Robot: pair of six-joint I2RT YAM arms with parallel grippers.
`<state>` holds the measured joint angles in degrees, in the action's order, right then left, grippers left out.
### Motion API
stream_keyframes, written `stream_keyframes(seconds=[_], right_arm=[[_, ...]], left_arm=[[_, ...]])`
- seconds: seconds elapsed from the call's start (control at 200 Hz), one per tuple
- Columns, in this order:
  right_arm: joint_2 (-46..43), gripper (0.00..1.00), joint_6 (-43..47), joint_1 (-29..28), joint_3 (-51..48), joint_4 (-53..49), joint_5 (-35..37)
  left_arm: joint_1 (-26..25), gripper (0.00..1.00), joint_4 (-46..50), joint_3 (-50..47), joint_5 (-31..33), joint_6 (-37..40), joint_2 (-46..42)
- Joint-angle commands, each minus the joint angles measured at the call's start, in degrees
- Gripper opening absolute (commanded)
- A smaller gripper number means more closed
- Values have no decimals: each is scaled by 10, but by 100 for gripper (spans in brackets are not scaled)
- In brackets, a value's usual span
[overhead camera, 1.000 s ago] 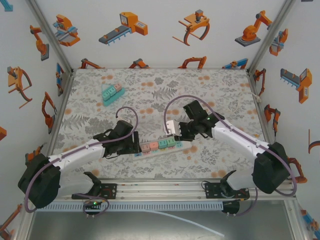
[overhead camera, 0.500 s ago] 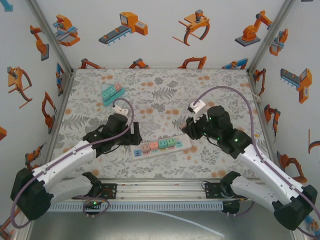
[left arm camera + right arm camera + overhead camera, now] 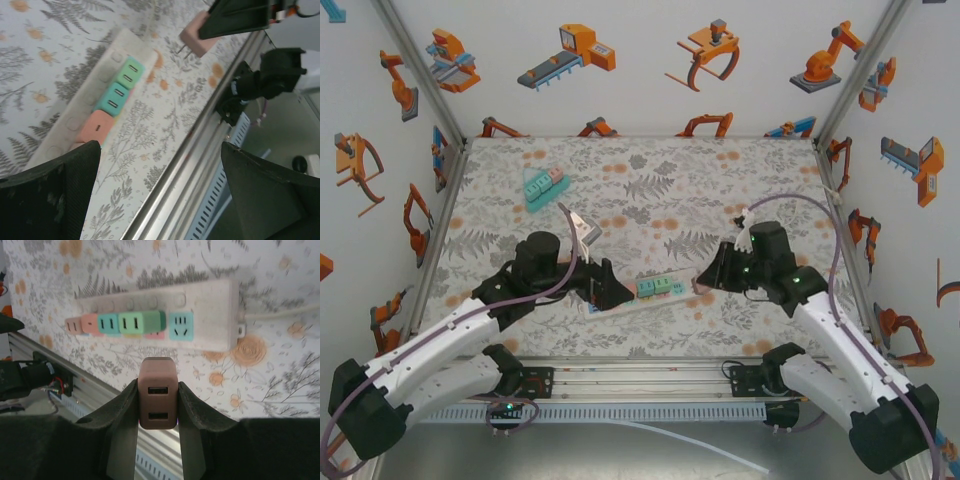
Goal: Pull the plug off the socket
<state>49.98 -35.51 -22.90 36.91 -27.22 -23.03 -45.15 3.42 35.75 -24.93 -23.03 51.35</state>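
The bare mat (image 3: 699, 314) (image 3: 196, 382) between the strip's corded end and the rail is empty. My right gripper should go down next, move back there and let go of the plug.
The white socket strip (image 3: 672, 296) lies on the floral mat near the front, with two teal plugs (image 3: 655, 286) still in it. From the right wrist, the strip (image 3: 210, 300) carries pink and teal plugs (image 3: 130, 322) and one bare teal socket (image 3: 181, 326). My right gripper (image 3: 158, 395) is shut on a pink-brown plug (image 3: 158, 390), clear of the strip and above the mat. In the left wrist view that plug (image 3: 194, 40) hangs with its prongs free. My left gripper (image 3: 160, 200) is wide open over the strip's left end (image 3: 605, 285), holding nothing.
A second small teal block of plugs (image 3: 545, 187) lies at the back left of the mat. The metal front rail (image 3: 200, 145) runs just beyond the strip. A white cord (image 3: 280, 315) leaves the strip's right end.
The left gripper let go of the strip, opened wide and rose. The right gripper, still holding the plug, rose slightly and moved right.
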Motion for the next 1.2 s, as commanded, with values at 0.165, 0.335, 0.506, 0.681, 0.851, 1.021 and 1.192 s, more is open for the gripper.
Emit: stream_keyframes(seconds=[0.165, 0.335, 0.506, 0.681, 0.851, 1.021, 1.192], right_arm=[[-3, 0, -131, 2, -141, 177, -65], [6, 2, -133, 2, -188, 212, -34], [19, 5, -160, 2, -236, 285, -29], [20, 17, -155, 1, -248, 276, -15], [16, 34, -143, 1, -247, 236, 5], [2, 39, -120, 1, -233, 184, 21], [-19, 47, -101, 1, -216, 134, 43]], left_arm=[[-8, 99, -28, -12, -49, 15, 4], [-9, 99, -19, -13, -36, 18, 8], [-10, 98, -11, -20, -3, 21, -2], [-10, 98, -5, -26, 19, 20, -15], [-10, 98, -1, -28, 35, 19, -21], [-10, 98, 11, -28, 63, 20, -28], [-10, 98, 29, -29, 96, 18, -35]])
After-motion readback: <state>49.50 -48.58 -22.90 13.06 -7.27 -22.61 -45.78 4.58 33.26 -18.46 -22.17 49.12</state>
